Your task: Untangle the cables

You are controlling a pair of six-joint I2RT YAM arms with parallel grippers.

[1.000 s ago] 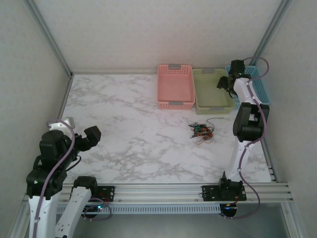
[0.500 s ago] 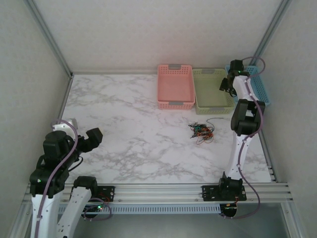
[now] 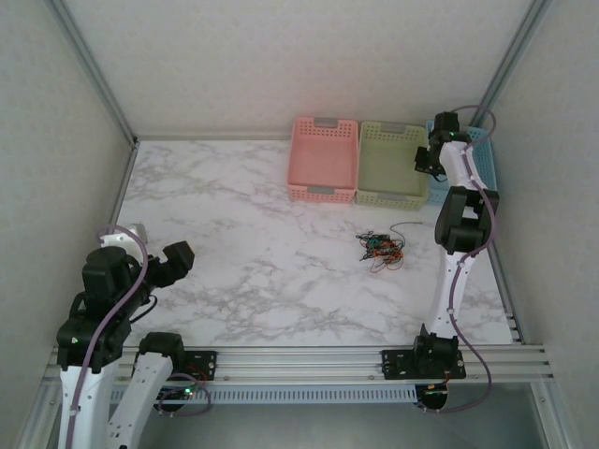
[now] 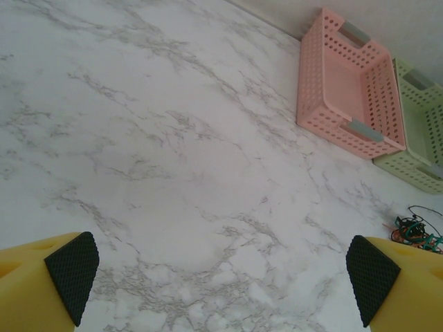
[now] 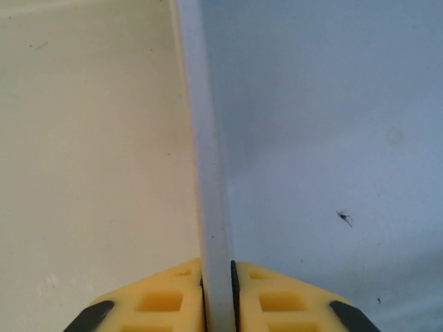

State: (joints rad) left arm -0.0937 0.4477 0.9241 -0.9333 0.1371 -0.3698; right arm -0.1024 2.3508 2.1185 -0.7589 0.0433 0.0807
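The right gripper needs to slide the thin pale basket side toward where the pink and green baskets meet (image 3: 358,161) and let go of it, because there is bare table past the pink basket.
The cables (image 3: 381,249) lie in a small tangle of black, green and red-orange wires on the marble table, right of centre; the left wrist view shows the cables (image 4: 415,232) at its right edge. My left gripper (image 3: 173,260) hovers open over the near left of the table, far from them, and nothing lies between the black pads of the left gripper (image 4: 221,277). My right gripper (image 3: 426,159) is at the back right among the baskets. The right gripper (image 5: 217,277) is shut on a thin pale basket wall (image 5: 208,173), with a green inside to its left and a blue one to its right.
A pink basket (image 3: 323,192), a green basket (image 3: 388,198) and a blue basket (image 3: 487,168) stand in a row at the back right. The left wrist view shows the pink basket (image 4: 346,128) and the green basket (image 4: 415,173). Walls enclose the table on three sides.
My right gripper has closed on the basket wall. The pink and green baskets have shifted toward the back left. The left arm has barely moved.
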